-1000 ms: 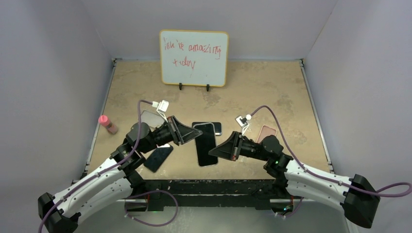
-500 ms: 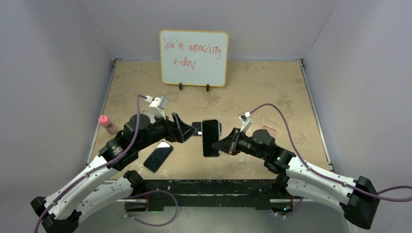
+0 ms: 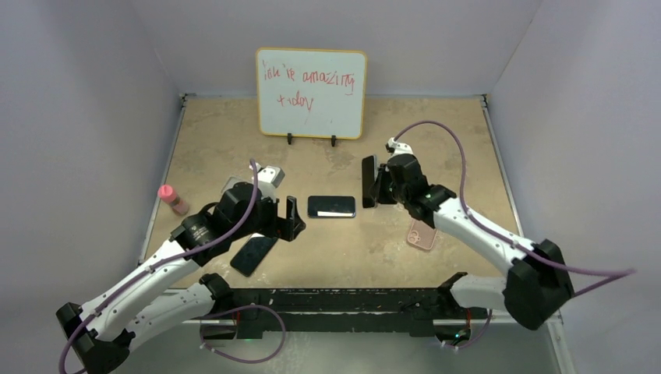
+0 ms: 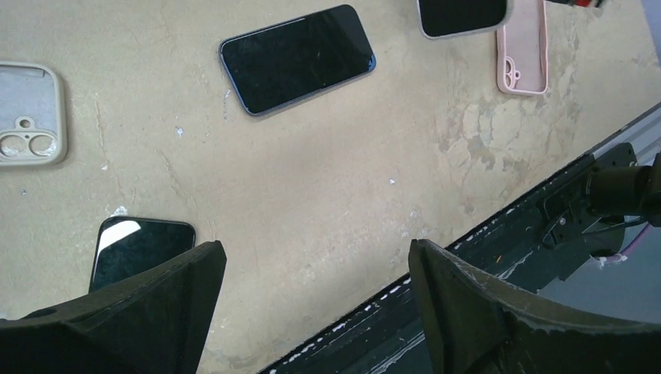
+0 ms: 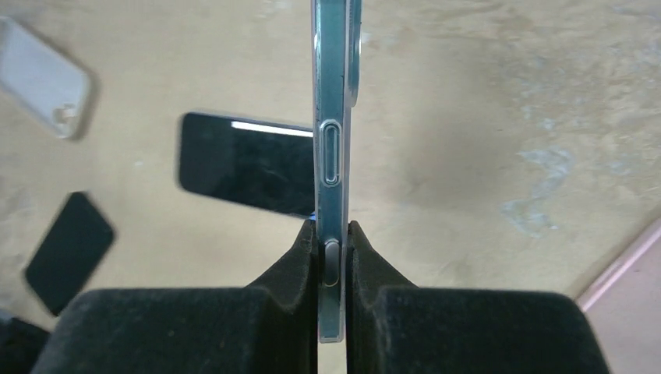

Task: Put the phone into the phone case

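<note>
The held phone already has a clear case. My right gripper will next lower that phone outward onto empty table past the pink case.
My right gripper is shut on a phone and holds it on edge above the table, right of centre. A translucent rim around the phone's edge looks like a clear phone case. My left gripper stands open with nothing between its fingers, well above the near part of the table. A second black phone lies flat at the centre, between the two grippers. A pink case lies under the right arm.
A third dark phone lies near the front edge by the left arm. A beige case lies behind the left wrist. A pink bottle stands at the left edge, a whiteboard at the back.
The left gripper opened, let go of the phone and drew back left. The right gripper carried the phone down and toward the back right, turning it on edge.
</note>
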Robot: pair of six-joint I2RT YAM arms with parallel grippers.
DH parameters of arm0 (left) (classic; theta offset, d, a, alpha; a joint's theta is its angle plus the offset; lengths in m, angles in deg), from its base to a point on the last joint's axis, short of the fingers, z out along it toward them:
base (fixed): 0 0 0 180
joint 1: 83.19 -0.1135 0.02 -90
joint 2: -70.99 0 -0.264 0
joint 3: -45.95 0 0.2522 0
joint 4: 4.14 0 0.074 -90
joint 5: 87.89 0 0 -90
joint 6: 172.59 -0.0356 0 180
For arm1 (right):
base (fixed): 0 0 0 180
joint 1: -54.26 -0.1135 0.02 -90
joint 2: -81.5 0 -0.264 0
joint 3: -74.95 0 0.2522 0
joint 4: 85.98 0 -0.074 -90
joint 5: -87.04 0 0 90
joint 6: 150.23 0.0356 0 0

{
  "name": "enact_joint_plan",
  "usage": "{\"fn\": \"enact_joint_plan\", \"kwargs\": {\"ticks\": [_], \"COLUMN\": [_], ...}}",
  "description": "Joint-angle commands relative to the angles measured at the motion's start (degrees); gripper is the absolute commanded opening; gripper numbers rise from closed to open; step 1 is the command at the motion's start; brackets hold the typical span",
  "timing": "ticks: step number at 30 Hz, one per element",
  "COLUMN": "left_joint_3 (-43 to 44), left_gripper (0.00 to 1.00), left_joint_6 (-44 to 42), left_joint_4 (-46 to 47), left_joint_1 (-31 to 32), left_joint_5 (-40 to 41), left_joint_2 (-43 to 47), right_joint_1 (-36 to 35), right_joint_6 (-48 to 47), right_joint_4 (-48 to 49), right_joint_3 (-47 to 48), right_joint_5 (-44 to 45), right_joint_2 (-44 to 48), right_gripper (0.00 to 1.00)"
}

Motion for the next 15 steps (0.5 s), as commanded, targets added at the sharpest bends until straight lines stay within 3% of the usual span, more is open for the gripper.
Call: {"fn": "enact_joint_plan", "kwargs": {"ticks": [1,10,15], "left_joint_3": [1.2,1.1,1.3], "left_gripper": [0.91,0.97,1.0], "left_joint_6": [-2.7,-2.4,-1.9], "left_joint_4": [0.4,-0.2,-0.7], "left_joint_1": [-0.1,-0.1,-0.1], "left_joint_5": [0.6,1.2,2.2], "left_joint_2": [1.3,1.1,0.7], "right_joint_1": [5.4,16.4,19.6], "right_joint_6": [-7.5,-11.2,-11.0], "right_joint_4": [-0.3,2.9,4.1], "right_joint_3": [5.2,12.8,14.2], "right_joint_5": [-3.7,-16.3,-18.9], "right_joint_2": [-7.0,-22.3,-27.3], "right_gripper": [0.0,0.0,0.12]}}
